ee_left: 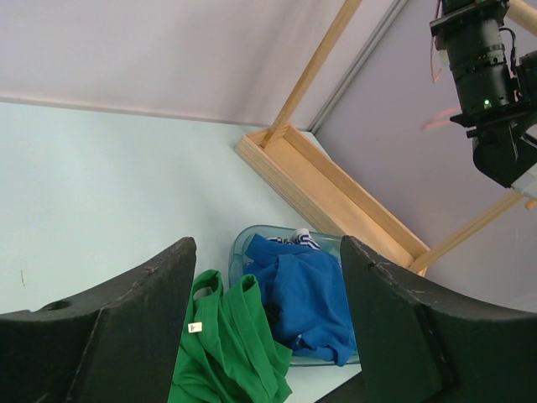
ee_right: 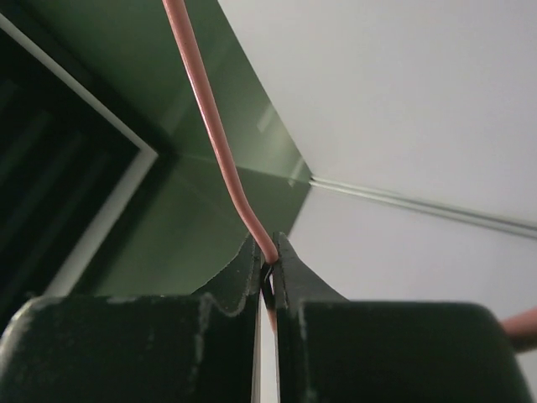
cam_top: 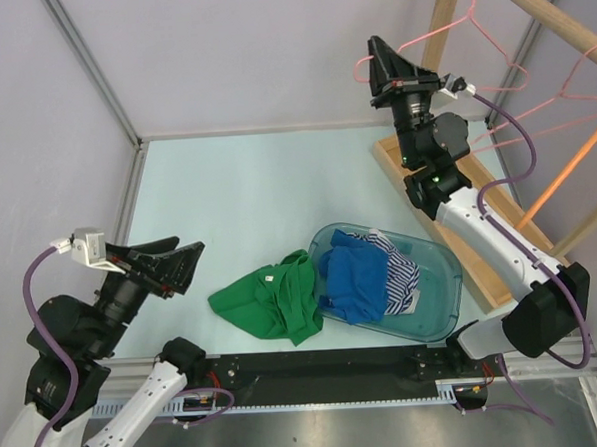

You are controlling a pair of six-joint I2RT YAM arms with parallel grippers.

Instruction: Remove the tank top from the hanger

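Note:
The hanger's wire goes with my right gripper toward the rack's top bar, to its right in the top view, and comes free next, since the hanger is bare.
A green tank top (cam_top: pixel 270 302) lies crumpled on the table left of the basket; it also shows in the left wrist view (ee_left: pixel 226 344). A pink wire hanger (cam_top: pixel 446 23) hangs bare at the wooden rack, high at the right. My right gripper (cam_top: pixel 379 71) is raised beside the rack and shut on the hanger's wire (ee_right: pixel 220 143). My left gripper (cam_top: pixel 175 262) is open and empty, above the table left of the tank top.
A clear blue basket (cam_top: pixel 444 294) holds blue and striped clothes (cam_top: pixel 366 277). A wooden rack (cam_top: pixel 557 32) with its base tray (cam_top: pixel 477 244) stands at the right, with more pink hangers (cam_top: pixel 577 84) on it. Frame posts and walls close the cell.

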